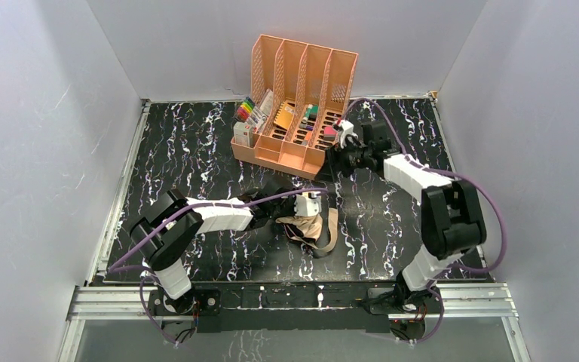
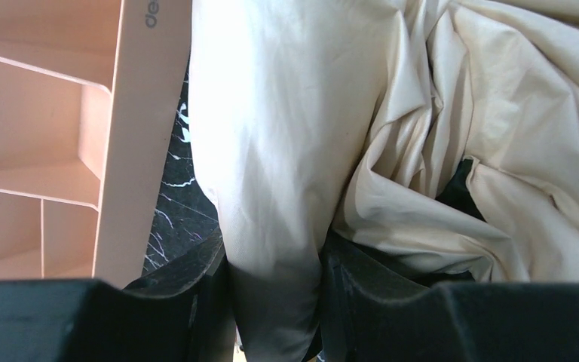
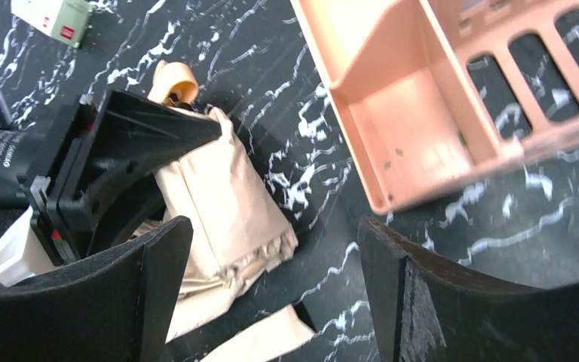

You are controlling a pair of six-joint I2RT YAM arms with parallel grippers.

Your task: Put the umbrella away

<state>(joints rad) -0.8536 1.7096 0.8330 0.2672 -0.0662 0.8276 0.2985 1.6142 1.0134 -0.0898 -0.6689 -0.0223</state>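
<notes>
The umbrella's loose fold (image 3: pixel 250 205) sticks out past my left gripper's fingers, so my right gripper will go down and to the left in the top view onto it.
The umbrella (image 1: pixel 318 228) lies folded on the dark marble table (image 1: pixel 196 151) as a crumpled beige bundle with black patches. My left gripper (image 1: pixel 295 219) reaches it from the left and is shut on it. In the left wrist view a fold of beige umbrella (image 2: pixel 286 151) fabric is pinched in my left gripper (image 2: pixel 275 290). My right gripper (image 1: pixel 337 157) hovers by the organizer's front right corner, apart from the umbrella. In the right wrist view my right gripper (image 3: pixel 271 253) stands open and holds nothing, with the umbrella (image 3: pixel 222 200) and its cream handle (image 3: pixel 173 79) beyond it.
A peach file organizer (image 1: pixel 298 98) (image 3: pixel 422 113) with pens and small items stands at the back centre, and its side wall (image 2: pixel 136 136) shows close to the umbrella. A small cream box (image 1: pixel 243 134) (image 3: pixel 51 16) stands at its left corner. Grey walls enclose the table.
</notes>
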